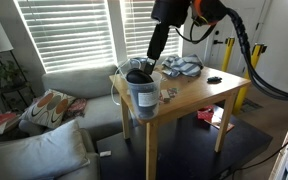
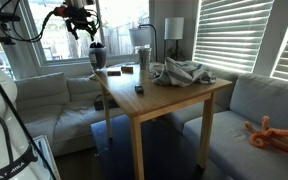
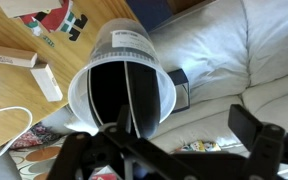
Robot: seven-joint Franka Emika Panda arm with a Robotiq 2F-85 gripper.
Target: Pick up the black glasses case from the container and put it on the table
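My gripper lowers and shifts to the left in the wrist view next, onto the black glasses case [image 1: 138,76] [image 3: 137,97], since the container's opening sits off-centre from my fingers.
The translucent whitish container [image 1: 141,95] stands on the corner of the light-wood table [image 1: 199,95] nearest the sofa; it also shows in an exterior view [image 2: 97,60]. A dark shape at its mouth [image 1: 136,76] is the black glasses case. In the wrist view the container [image 3: 134,45] is seen from above; the black glasses case is inside it, its rounded outline showing against the whitish rim. My gripper [image 1: 148,60] hangs just above the container's mouth, open and empty. Its spread fingers frame the bottom of the wrist view [image 3: 164,150].
A crumpled grey cloth [image 1: 181,67] [image 2: 181,72] lies at the table's back. A flat black oval item [image 1: 214,79] and a metallic jar [image 2: 142,58] also stand on the table. A grey sofa [image 1: 44,130] lies beside and below the container's corner. Black cables hang from the arm.
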